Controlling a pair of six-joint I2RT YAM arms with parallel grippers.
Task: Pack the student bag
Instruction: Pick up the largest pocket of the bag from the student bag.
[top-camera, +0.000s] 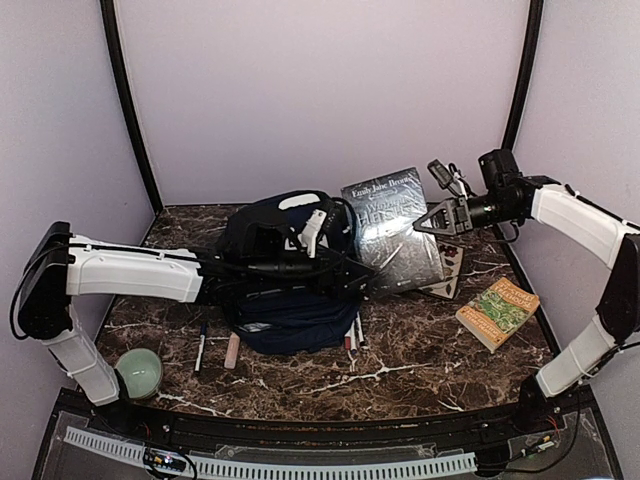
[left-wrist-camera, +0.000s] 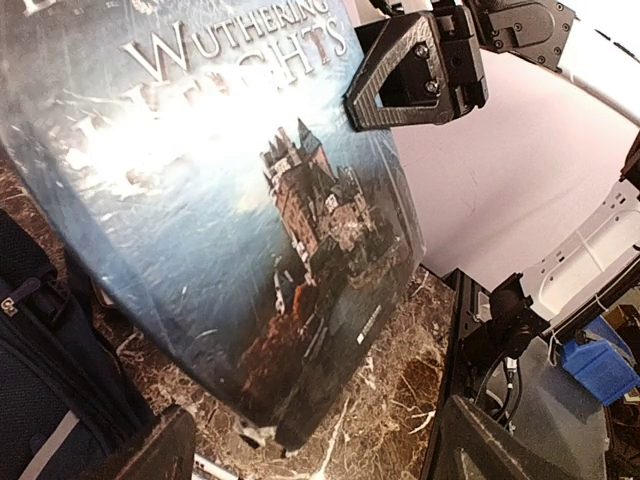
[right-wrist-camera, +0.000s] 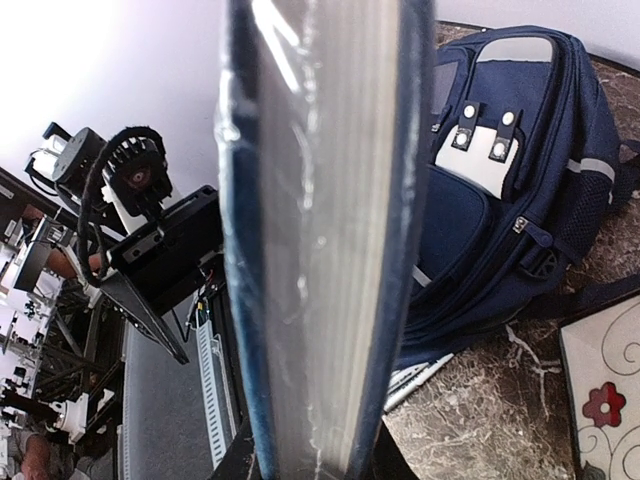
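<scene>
My left gripper lowers toward the left in the top view onto the bag's near fabric (top-camera: 295, 322) below it next, as my right gripper holds the book.
The student bag (top-camera: 285, 290), navy with white patches, lies in the middle of the table and also shows in the right wrist view (right-wrist-camera: 520, 200). A dark hardback, Wuthering Heights (top-camera: 392, 232), stands tilted just right of it. My right gripper (top-camera: 440, 218) is shut on the book's far right edge; in the right wrist view the book (right-wrist-camera: 320, 230) is edge-on between the jaws (right-wrist-camera: 315, 470). My left gripper (left-wrist-camera: 320, 455) is open, its fingers (left-wrist-camera: 150, 455) wide apart on either side of the book's lower corner (left-wrist-camera: 270, 420) and not touching it.
A green-and-orange paperback (top-camera: 498, 313) lies at the right. A flowered card (top-camera: 450, 268) lies under the tilted book. Pens (top-camera: 352, 335) lie beside the bag's front, a marker (top-camera: 200, 348) and a pink stick (top-camera: 233, 350) to its left. A round green container (top-camera: 140, 372) sits near left.
</scene>
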